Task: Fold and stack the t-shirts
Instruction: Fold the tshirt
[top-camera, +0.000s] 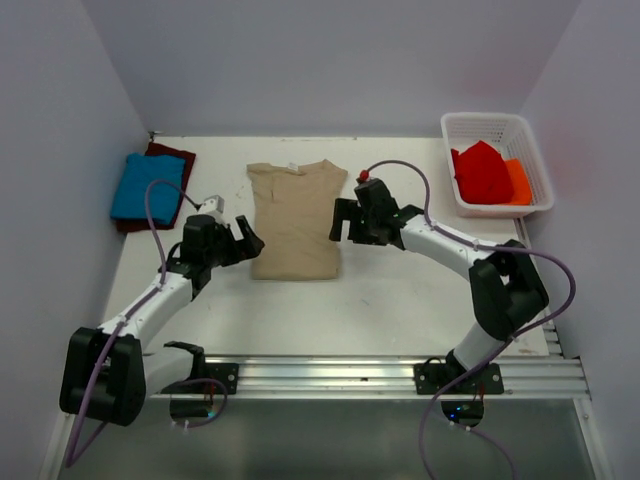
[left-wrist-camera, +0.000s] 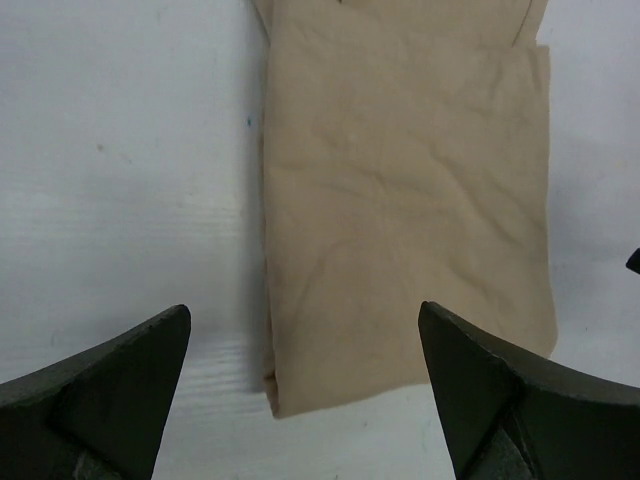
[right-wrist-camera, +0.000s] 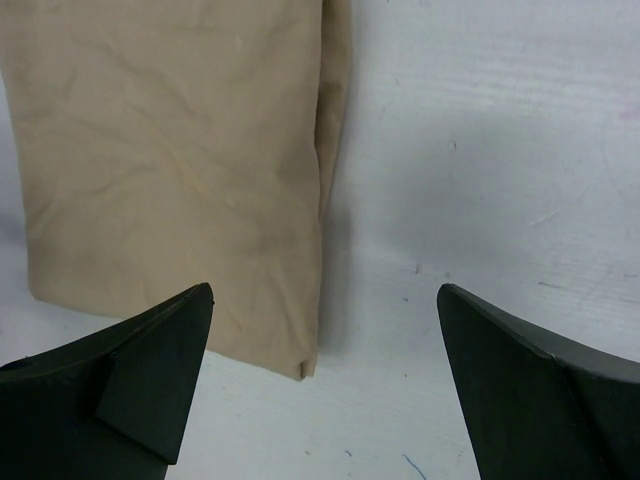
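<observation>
The shirt's sides are folded in. I should next move my right gripper back and down, toward my base, to the shirt's near basket-side folded corner (top-camera: 337, 276) (right-wrist-camera: 303, 366) below it.
A tan t-shirt (top-camera: 295, 220) lies flat mid-table, its sides folded in to a long rectangle, collar at the far end. My left gripper (top-camera: 250, 240) hovers at its near left edge, open, with nothing between the fingers; in the left wrist view the tan shirt (left-wrist-camera: 400, 200) has its near left corner ahead of the left gripper (left-wrist-camera: 305, 390). My right gripper (top-camera: 340, 220) stands open and empty at the shirt's right edge; the right wrist view shows the tan shirt (right-wrist-camera: 170, 170) with its near right corner ahead of the right gripper (right-wrist-camera: 325, 380). A folded blue t-shirt (top-camera: 148, 187) rests on a maroon t-shirt (top-camera: 172, 155) at far left.
A white basket (top-camera: 480, 120) at the back right holds a red cloth (top-camera: 483, 172) and an orange cloth (top-camera: 518, 182). A metal rail (top-camera: 370, 375) runs along the near table edge. Walls close in on the left, back and right.
</observation>
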